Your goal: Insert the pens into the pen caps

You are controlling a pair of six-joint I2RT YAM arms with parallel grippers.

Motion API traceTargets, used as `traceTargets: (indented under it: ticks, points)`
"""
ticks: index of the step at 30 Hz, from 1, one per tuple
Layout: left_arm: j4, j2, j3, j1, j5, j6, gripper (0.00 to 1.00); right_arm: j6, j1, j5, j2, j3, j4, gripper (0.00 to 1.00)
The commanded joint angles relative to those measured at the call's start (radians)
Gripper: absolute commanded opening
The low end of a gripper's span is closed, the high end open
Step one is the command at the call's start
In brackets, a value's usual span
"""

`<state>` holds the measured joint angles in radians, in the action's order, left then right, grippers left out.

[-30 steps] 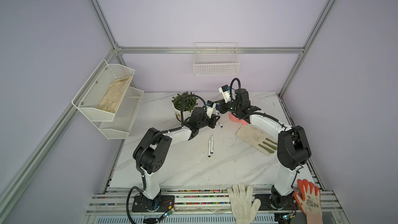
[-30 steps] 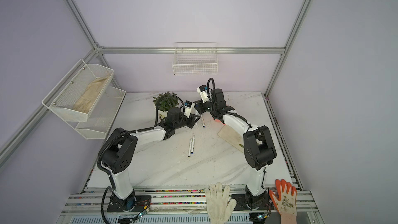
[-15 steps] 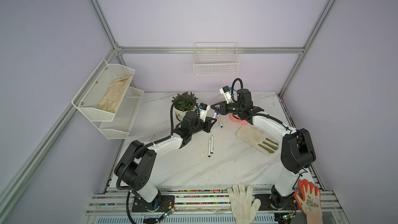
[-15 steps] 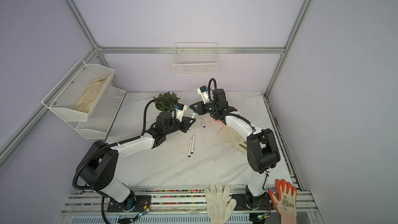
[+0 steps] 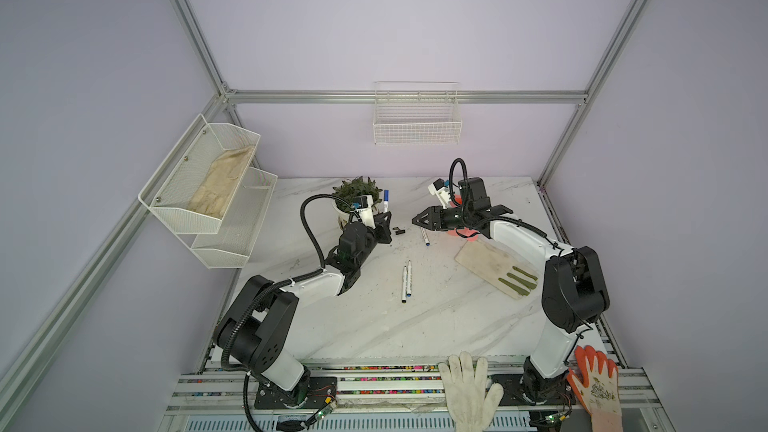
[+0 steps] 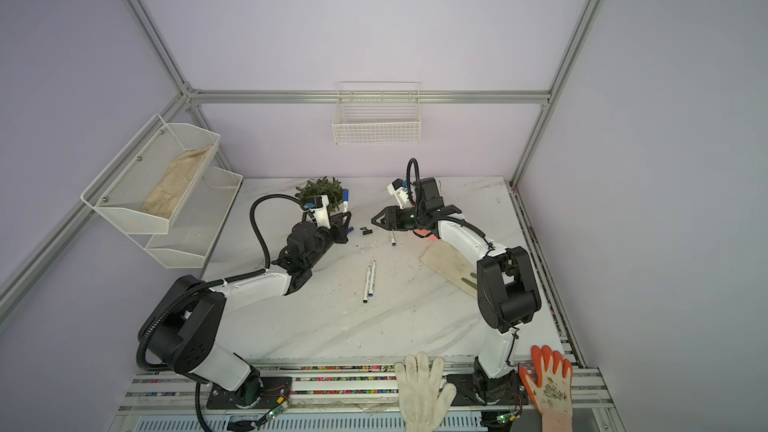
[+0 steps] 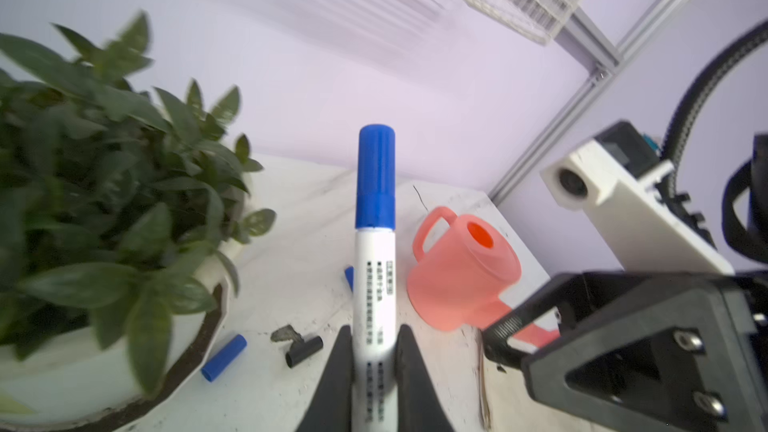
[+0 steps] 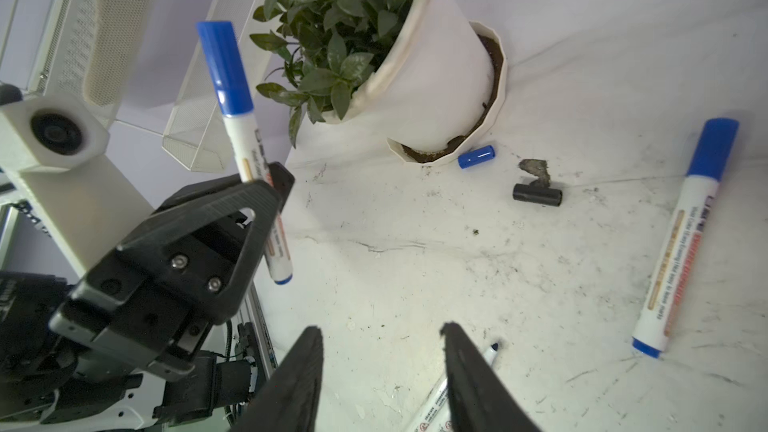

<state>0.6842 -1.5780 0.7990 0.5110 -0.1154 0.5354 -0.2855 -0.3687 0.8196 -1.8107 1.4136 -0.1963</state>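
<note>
My left gripper holds the white pen's body and will lower toward the watering can to release it beside the second capped pen, since that second pen lies below, past the black cap.
My left gripper (image 7: 374, 338) is shut on a white pen (image 7: 373, 284) that stands upright with a blue cap (image 7: 376, 176) (image 5: 385, 198) on its top end; in both top views it shows beside the plant (image 6: 345, 198). My right gripper (image 8: 380, 334) is open and empty, a short way right of the left gripper (image 5: 384, 224). A second capped pen (image 8: 681, 243) lies on the table. Two uncapped pens (image 5: 406, 282) lie side by side mid-table. A loose blue cap (image 8: 476, 157) and a black cap (image 8: 537, 194) lie by the pot.
A potted plant (image 5: 356, 195) stands at the back left, with a pink watering can (image 7: 461, 272) behind the right arm. A board with green strips on it lies on the table's right. A dark debris scrap (image 8: 536, 168) sits by the black cap. Wire baskets (image 5: 417, 118) hang on the walls.
My right gripper has opened and now holds nothing. The left gripper has drawn back to the left, away from it, still holding the capped pen upright.
</note>
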Motion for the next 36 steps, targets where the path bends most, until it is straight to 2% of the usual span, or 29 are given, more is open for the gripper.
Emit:
traceTargets:
  ticks: [1, 7, 14, 28, 36]
  points:
    - [0.092, -0.037, -0.045, 0.023, -0.089, 0.056, 0.00, -0.041, 0.016, -0.001, 0.014, 0.053, 0.023, 0.55]
    - [0.035, -0.120, 0.040, 0.053, -0.082, 0.047, 0.00, -0.044, 0.048, -0.074, 0.055, 0.014, 0.029, 0.55]
    - [-0.003, -0.282, 0.169, 0.102, -0.070, 0.088, 0.00, -0.086, 0.071, -0.256, 0.054, -0.020, -0.008, 0.54]
    - [-0.122, -0.525, 0.470, 0.131, -0.054, 0.149, 0.00, -0.076, 0.072, -0.288, 0.052, -0.059, -0.005, 0.52]
    - [-0.196, -0.613, 0.563, 0.129, -0.048, 0.192, 0.00, -0.066, 0.071, -0.289, 0.067, -0.087, 0.000, 0.51]
